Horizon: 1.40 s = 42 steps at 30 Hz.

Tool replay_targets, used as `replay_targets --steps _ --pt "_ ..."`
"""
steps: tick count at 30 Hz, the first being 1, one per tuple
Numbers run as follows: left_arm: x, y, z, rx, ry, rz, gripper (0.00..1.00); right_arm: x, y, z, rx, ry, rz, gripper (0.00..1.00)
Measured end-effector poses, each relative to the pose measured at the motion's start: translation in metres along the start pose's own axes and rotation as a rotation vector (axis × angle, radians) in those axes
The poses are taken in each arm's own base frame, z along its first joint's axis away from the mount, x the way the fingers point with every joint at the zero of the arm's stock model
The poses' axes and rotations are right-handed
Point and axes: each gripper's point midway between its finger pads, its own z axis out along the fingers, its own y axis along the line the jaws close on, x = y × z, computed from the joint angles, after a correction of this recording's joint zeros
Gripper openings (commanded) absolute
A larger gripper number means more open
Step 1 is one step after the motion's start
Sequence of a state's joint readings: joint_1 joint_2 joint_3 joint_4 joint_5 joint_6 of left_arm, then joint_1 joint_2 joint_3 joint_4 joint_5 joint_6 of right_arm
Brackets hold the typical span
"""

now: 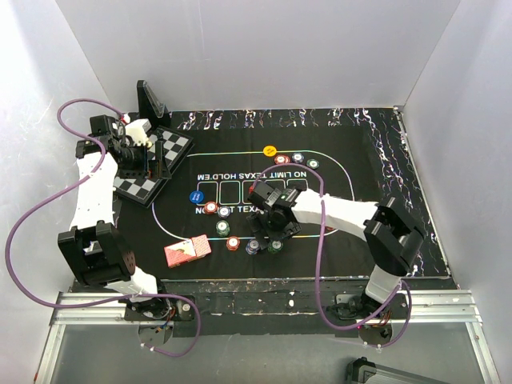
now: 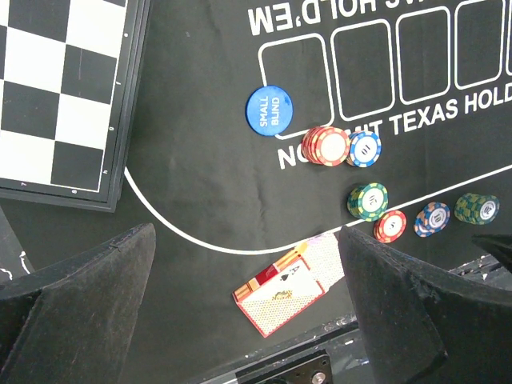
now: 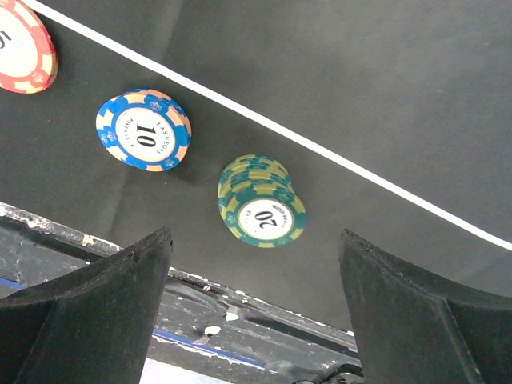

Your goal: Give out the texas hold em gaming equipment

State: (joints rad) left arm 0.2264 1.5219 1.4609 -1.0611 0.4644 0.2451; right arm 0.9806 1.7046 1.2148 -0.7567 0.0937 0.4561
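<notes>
I will lower my right gripper and close it on the upper chips of the green stack [image 1: 276, 245] [image 3: 262, 202] next, since the stack sits centered between its open fingers.
The poker things lie on a black printed mat [image 1: 352, 152]. A red-pink card deck [image 1: 186, 250] [image 2: 284, 292] sits near the front edge. Beside it runs a row of a red chip [image 1: 234, 243], a blue chip [image 3: 144, 134] and a green chip stack [image 3: 262, 202] [image 1: 276, 245]. A blue small-blind disc [image 2: 269, 111], a red stack [image 2: 328, 145] and a blue-white chip [image 2: 365, 149] lie further in. A yellow disc [image 1: 270, 150] is at the far side. My right gripper [image 3: 256, 234] [image 1: 270, 230] hangs open just above the green stack, holding nothing. My left gripper [image 2: 246, 232] [image 1: 150, 164] is open, high over the left side.
A black-and-white chessboard [image 1: 172, 148] [image 2: 56, 88] with no pieces on it lies at the mat's far-left corner, under my left arm. White walls close in the back and both sides. The table's scuffed front edge [image 3: 240, 308] runs just below the chip row.
</notes>
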Motion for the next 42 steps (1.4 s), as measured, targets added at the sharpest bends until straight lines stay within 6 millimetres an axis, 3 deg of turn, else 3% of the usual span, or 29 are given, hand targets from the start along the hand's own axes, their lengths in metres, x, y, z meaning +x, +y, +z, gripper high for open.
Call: replay_targets --steps 7,11,20,28,33,42 --pt "0.004 0.0 0.002 0.002 0.01 -0.004 1.0 0.012 0.003 0.028 0.006 0.053 0.0 0.87" --pt "0.004 0.0 0.002 0.002 0.011 -0.005 1.0 0.016 0.001 0.034 0.01 0.063 0.003 0.81" --pt "0.004 0.0 0.002 0.002 0.01 -0.005 1.0 0.014 0.002 0.037 0.002 0.047 0.009 0.62" --pt "0.004 0.0 0.002 0.002 0.01 -0.005 1.0 0.014 0.003 0.038 0.001 0.044 0.022 0.35" --pt "0.004 0.0 0.002 0.002 0.011 -0.005 1.0 0.015 0.002 0.037 0.001 0.041 0.024 0.26" --pt "0.004 0.0 0.002 0.002 0.01 -0.005 1.0 0.008 0.0 0.022 0.003 -0.01 0.024 0.08"
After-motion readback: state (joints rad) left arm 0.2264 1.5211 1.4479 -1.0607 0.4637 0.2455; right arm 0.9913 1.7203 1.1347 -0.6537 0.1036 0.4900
